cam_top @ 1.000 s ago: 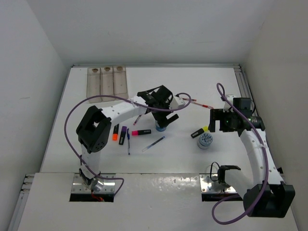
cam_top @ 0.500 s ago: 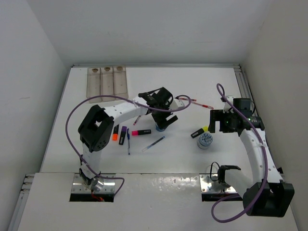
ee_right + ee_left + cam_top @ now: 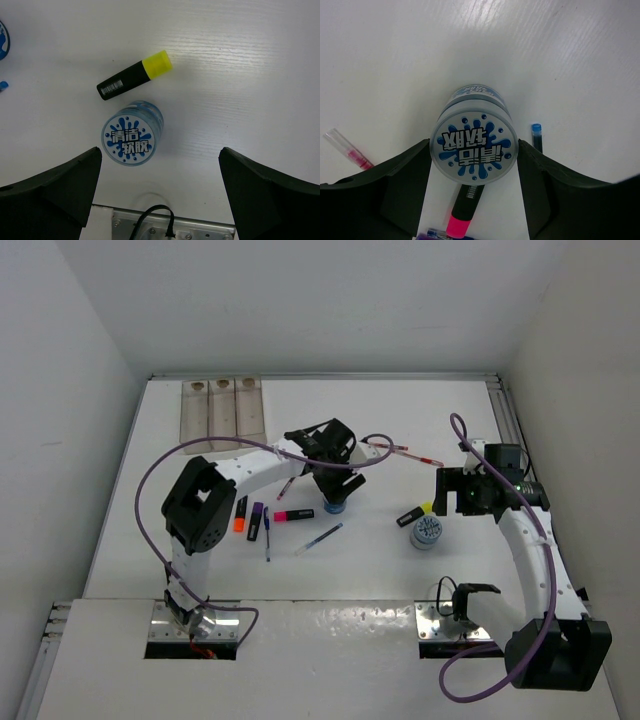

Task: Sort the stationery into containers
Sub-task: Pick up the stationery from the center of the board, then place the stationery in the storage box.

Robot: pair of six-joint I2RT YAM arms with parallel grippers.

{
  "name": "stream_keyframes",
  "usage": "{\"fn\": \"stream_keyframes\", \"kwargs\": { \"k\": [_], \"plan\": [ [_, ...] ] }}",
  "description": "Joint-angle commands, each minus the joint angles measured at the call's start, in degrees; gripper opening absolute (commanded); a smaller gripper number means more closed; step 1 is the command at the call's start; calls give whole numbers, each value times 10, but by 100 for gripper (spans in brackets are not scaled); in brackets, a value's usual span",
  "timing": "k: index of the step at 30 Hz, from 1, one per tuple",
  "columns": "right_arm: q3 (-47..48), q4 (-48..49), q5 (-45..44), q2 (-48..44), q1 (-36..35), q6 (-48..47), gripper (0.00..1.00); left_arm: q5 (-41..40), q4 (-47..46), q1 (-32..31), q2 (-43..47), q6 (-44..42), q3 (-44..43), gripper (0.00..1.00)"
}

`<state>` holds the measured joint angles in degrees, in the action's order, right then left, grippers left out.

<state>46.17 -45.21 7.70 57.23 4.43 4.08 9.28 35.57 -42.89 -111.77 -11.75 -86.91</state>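
Next, my left gripper lifts the blue-and-white jar outward and left in the top view, then lowers and releases it in the tray's empty wall-side slot (image 3: 194, 416).
My left gripper (image 3: 334, 495) is down over a round blue-and-white jar (image 3: 335, 507) at the table's middle. In the left wrist view both fingers touch the sides of the jar (image 3: 473, 146), shut on it. My right gripper (image 3: 447, 492) is open wide and empty, above a second jar (image 3: 131, 139) and a yellow-capped highlighter (image 3: 134, 75). A pink-capped highlighter (image 3: 293, 514) lies just left of the held jar. Orange-capped (image 3: 241, 516) and purple-capped (image 3: 256, 520) highlighters lie further left. The tan three-slot tray (image 3: 223, 410) sits at the back left.
A blue pen (image 3: 319, 539) and another blue pen (image 3: 267, 533) lie near the highlighters. A red pen (image 3: 410, 453) lies at the back right, another (image 3: 285, 488) under the left arm. The right arm's base plate and cable (image 3: 155, 220) lie near the second jar.
My left gripper's jaws have drawn in around the jar and the wrist has shifted slightly left. The right arm has not moved.
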Motion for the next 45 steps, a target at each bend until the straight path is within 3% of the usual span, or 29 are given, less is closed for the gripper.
{"fn": "stream_keyframes", "kwargs": {
  "k": [1, 4, 6, 13, 17, 18, 20, 22, 23, 26, 35, 40, 45],
  "plan": [
    [0, 18, 5, 1, 4, -6, 99, 15, -11, 9, -6, 5, 5, 62],
    [1, 17, 7, 2, 4, -6, 99, 15, -11, 8, -6, 7, 7, 76],
    [1, 17, 9, 2, 4, -5, 99, 15, -13, 7, -7, 8, 7, 80],
    [1, 16, 7, 3, 4, -6, 99, 12, -14, 6, -13, 11, 7, 79],
    [-1, 18, 7, 2, 4, -6, 99, 7, -16, 6, -10, 11, 7, 67],
    [0, 17, 6, 2, 4, -5, 99, 7, -15, 8, -7, 12, 7, 53],
    [0, 17, 6, 2, 4, -5, 99, 6, -10, 17, 0, 16, 7, 41],
    [1, 16, 7, 2, 4, -4, 99, 12, -8, 27, 11, 20, 10, 36],
    [1, 16, 6, 1, 4, -5, 99, 14, -7, 45, 28, 23, 10, 35],
    [3, 17, 11, 1, 4, -5, 99, 10, 32, 100, 51, 30, -19, 19],
    [5, 29, 33, 19, 3, 12, 99, -16, 109, 328, 62, 38, -217, 4],
    [0, 37, 35, 27, 1, 15, 99, -13, 122, 450, 0, 67, -363, 1],
    [-4, 40, 35, 32, 1, 15, 99, -8, 129, 513, -92, 75, -464, 1]
  ]
}}
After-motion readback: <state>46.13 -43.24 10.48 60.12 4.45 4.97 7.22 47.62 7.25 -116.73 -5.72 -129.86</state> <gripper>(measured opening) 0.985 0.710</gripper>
